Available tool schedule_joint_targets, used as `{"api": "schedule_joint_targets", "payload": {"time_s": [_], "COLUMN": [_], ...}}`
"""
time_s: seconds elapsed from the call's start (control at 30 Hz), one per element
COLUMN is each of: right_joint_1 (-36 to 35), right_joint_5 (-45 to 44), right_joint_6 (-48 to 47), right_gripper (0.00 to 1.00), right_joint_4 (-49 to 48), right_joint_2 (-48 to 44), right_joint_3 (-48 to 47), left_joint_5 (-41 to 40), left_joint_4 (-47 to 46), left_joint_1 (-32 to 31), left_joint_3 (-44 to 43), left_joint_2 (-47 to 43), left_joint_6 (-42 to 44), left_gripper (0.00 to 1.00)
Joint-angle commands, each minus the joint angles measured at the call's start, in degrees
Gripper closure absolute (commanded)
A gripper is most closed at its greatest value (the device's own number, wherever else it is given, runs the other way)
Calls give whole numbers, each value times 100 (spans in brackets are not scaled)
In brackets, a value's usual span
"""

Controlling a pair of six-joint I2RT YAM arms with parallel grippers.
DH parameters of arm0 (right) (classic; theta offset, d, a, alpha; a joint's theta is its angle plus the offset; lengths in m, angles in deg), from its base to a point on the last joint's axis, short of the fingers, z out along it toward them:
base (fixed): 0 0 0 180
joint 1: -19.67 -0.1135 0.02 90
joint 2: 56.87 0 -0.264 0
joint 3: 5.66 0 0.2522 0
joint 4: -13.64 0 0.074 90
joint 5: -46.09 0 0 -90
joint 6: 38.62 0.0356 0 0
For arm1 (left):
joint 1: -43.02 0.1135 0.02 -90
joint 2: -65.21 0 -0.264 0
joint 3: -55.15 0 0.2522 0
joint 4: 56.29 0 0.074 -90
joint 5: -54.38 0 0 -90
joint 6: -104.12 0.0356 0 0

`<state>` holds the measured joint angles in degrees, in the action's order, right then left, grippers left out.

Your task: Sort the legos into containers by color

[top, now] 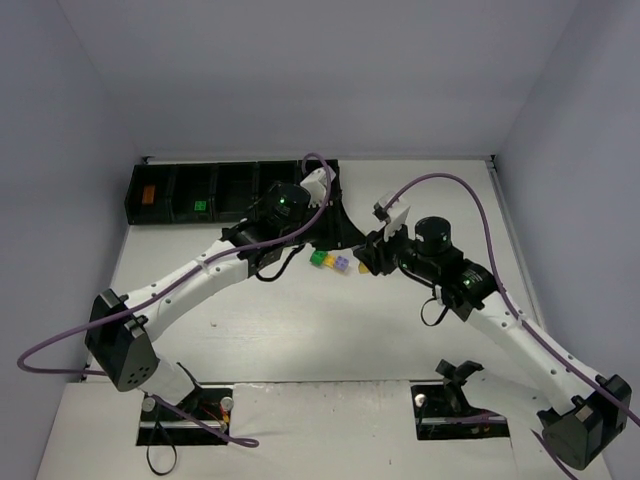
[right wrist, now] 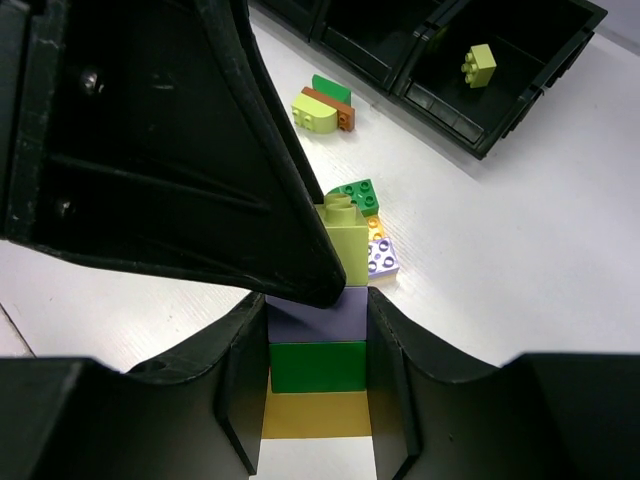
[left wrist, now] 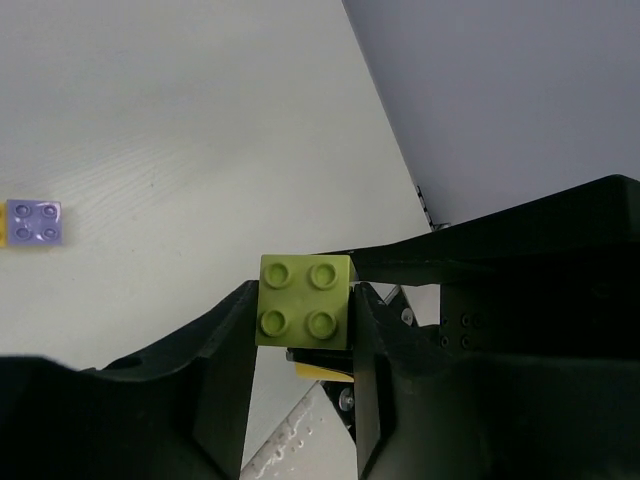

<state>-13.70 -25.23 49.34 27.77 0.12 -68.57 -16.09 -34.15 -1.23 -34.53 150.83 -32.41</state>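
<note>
A lime brick already lies in the end bin, so the left gripper will swing outward over that bin, lower and release its lime brick.
My left gripper is shut on a lime 2x2 brick. My right gripper is shut on a stack: lilac brick, dark green brick, yellow brick, with the lime brick on top. The two grippers meet right of the bins, left and right. The black bins hold an orange brick and a green brick. A lime brick lies in a bin.
Loose bricks lie on the table under the grippers: dark green, a lilac plate, also in the left wrist view, and a lime, brown and green cluster. Purple cables loop over both arms.
</note>
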Motion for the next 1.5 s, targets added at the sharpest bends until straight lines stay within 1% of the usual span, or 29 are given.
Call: {"api": "schedule_joint_targets", "payload": {"time_s": [0.0,0.07,0.27,0.37,0.53,0.67,0.77,0.87,0.9,0.93,0.97,1.0,1.03,1.07,1.1,1.13,1.17,1.23,1.27,1.33,1.37,1.47], "right_joint_1": [-30,-30,-30,-30,-30,-30,-30,-30,-30,-30,-30,-30,-30,-30,-30,-30,-30,-30,-30,-30,-30,-30], "right_joint_5": [84,66,-118,-197,-207,-215,-251,-216,-215,-198,-206,-215,-241,-242,-233,-250,-250,-268,-294,-303,-303,-295], "right_joint_6": [-59,-42,-42,-51,11,-24,11,81,99,125,134,143,143,152,126,108,99,64,64,46,46,46], "right_gripper": [100,100,100,100,100,100,100,100,100,100,100,100,100,100,100,100,100,100,100,100,100,100], "right_joint_4": [-326,-326,-317,-274,-238,-221,-194,-168,-168,-159,-150,-150,-124,-107,-89,-63,-62,-62,-62,-62,-62,-62], "right_joint_2": [-232,-250,-311,-312,-241,-224,-197,-162,-162,-171,-180,-180,-180,-162,-145,-118,-75,-31,13,49,101,172], "right_joint_3": [10,115,467,599,617,599,555,485,467,424,397,380,336,301,265,230,160,107,55,19,-16,-95], "left_joint_5": [-151,-134,-98,-81,103,297,236,-211,-395,-806,-1002,-1152,-1362,-1486,-1609,-1697,-1855,-1900,-2092,-2120,-2155,-2199], "left_joint_4": [-600,-636,-505,-311,-118,-109,-13,250,295,348,427,454,480,585,638,691,778,840,919,1007,1138,1314], "left_joint_1": [39,39,92,276,856,1278,1428,1489,1489,1489,1498,1507,1524,1542,1542,1542,1551,1551,1551,1586,1603,1682], "left_joint_3": [-204,-213,-318,-414,-511,-608,-880,-1389,-1730,-1916,-2109,-2320,-2792,-3049,-3313,-3846,-4104,-4570,-4998,-5405,-5781,-6205], "left_joint_2": [-160,-178,-239,-301,-318,-178,120,804,955,1130,1506,1701,1921,2358,2571,2808,3237,3652,4037,4400,4723,5147], "left_joint_6": [-6,-6,82,134,205,196,468,1021,1379,1557,1724,2030,2164,2278,2453,2542,2691,2832,2868,2903,2895,2842], "left_gripper": [94,100,100,100,100,100,100,100,100,99,98,98,98,97,97,94,93,91,90,89,86,81]}}
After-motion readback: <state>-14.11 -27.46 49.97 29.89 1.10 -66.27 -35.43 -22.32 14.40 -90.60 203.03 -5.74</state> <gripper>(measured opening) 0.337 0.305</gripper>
